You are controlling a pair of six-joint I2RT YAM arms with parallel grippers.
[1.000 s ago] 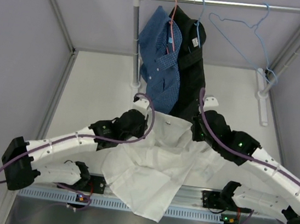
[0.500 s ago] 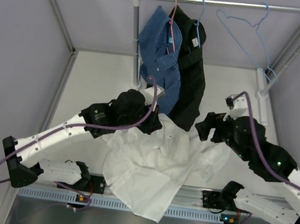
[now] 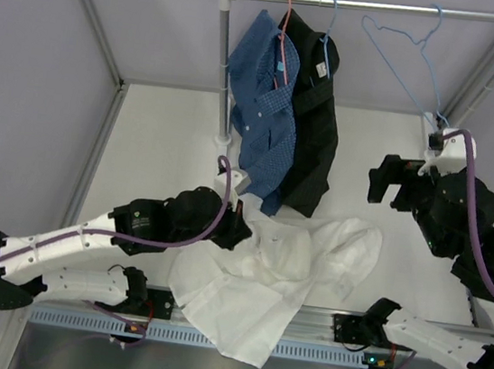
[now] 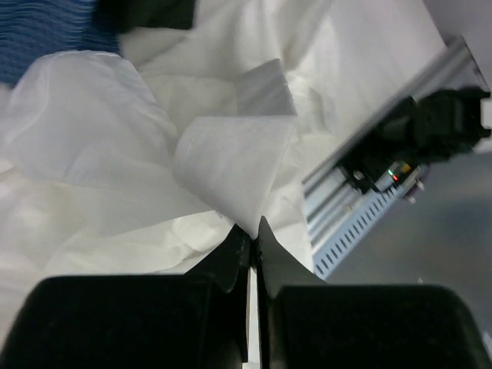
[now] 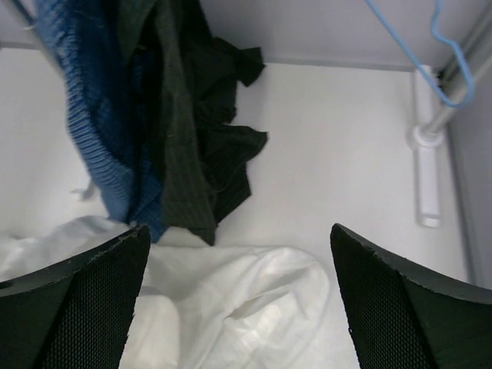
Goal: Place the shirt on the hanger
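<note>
My right gripper needs to move outward next and close on the wire by the light-blue hanger's near lower corner (image 3: 423, 110) (image 5: 427, 79), as the wire is hanging bare.
The white shirt (image 3: 282, 262) lies crumpled on the table between the arms, its lower part hanging over the near edge. My left gripper (image 3: 239, 229) is at its left side, shut on a fold of the white fabric (image 4: 231, 165), which is pinched right at the fingertips (image 4: 252, 231). Raised at the right, my right gripper (image 3: 391, 181) is open and holds nothing; through its wide jaws (image 5: 238, 227) I look down on the shirt (image 5: 254, 307). The light-blue wire hanger (image 3: 401, 55) hangs bare on the rail at the back right, apart from both grippers, and its lower corner (image 5: 407, 46) shows in the right wrist view.
A blue checked shirt (image 3: 263, 96) on a pink hanger (image 3: 286, 26) and a black shirt (image 3: 313, 130) hang from the rail (image 3: 380, 5). The rail's posts stand at the back left (image 3: 222, 63) and the far right (image 3: 492, 85). A metal rail (image 3: 319, 326) runs along the near edge.
My right gripper opened, let go of the shirt and swung up and back to the right. The shirt's right side dropped onto the table. The left gripper moved nearer with its fold.
</note>
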